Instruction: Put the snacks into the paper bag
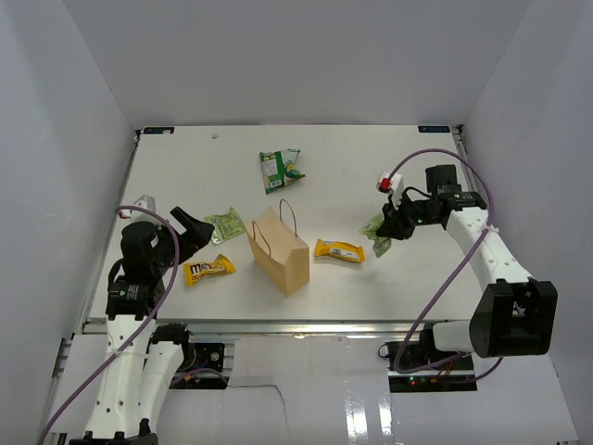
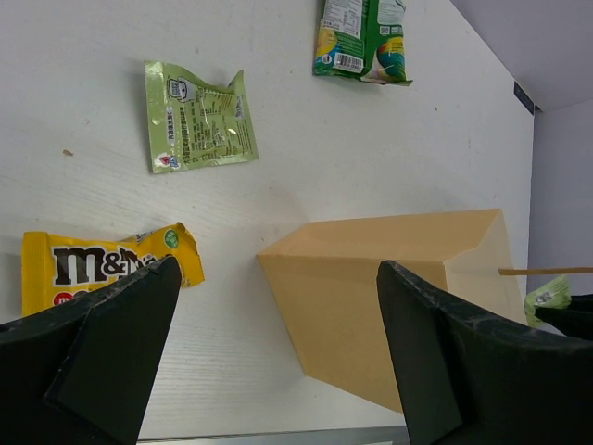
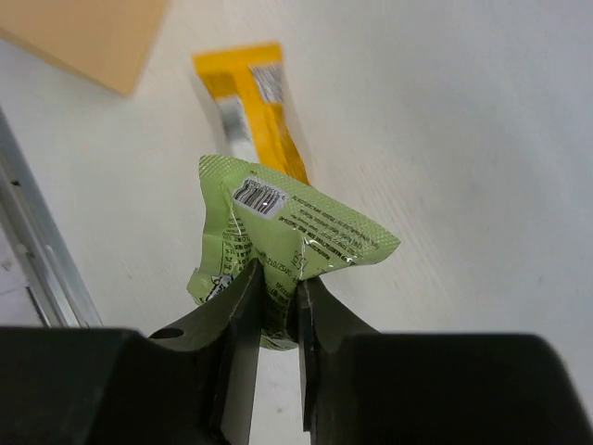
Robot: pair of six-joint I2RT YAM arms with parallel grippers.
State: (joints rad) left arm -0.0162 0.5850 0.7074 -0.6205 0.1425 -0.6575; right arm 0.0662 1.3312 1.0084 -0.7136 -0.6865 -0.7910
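Observation:
The paper bag stands upright with its top open, so I will lift my right gripper, swing it past the yellow wrapper (image 1: 338, 250) and turn it over the bag's opening.
The tan paper bag (image 1: 278, 248) (image 2: 389, 297) stands upright mid-table with its handles up. My right gripper (image 1: 387, 229) (image 3: 276, 287) is shut on a pale green snack packet (image 1: 376, 232) (image 3: 278, 236), which crumples between the jaws well above the table. A yellow wrapper (image 1: 338, 250) (image 3: 250, 102) lies between that packet and the bag. My left gripper (image 1: 190, 232) (image 2: 278, 352) is open and holds nothing, left of the bag. A yellow wrapper with brown lettering (image 1: 208, 269) (image 2: 102, 264) lies beside it, a second pale green packet (image 1: 225, 223) (image 2: 196, 118) farther back.
A green-and-white bag (image 1: 281, 168) (image 2: 363, 39) lies towards the back of the table. White walls close in the left, right and back. A metal rail (image 1: 278, 324) runs along the near table edge.

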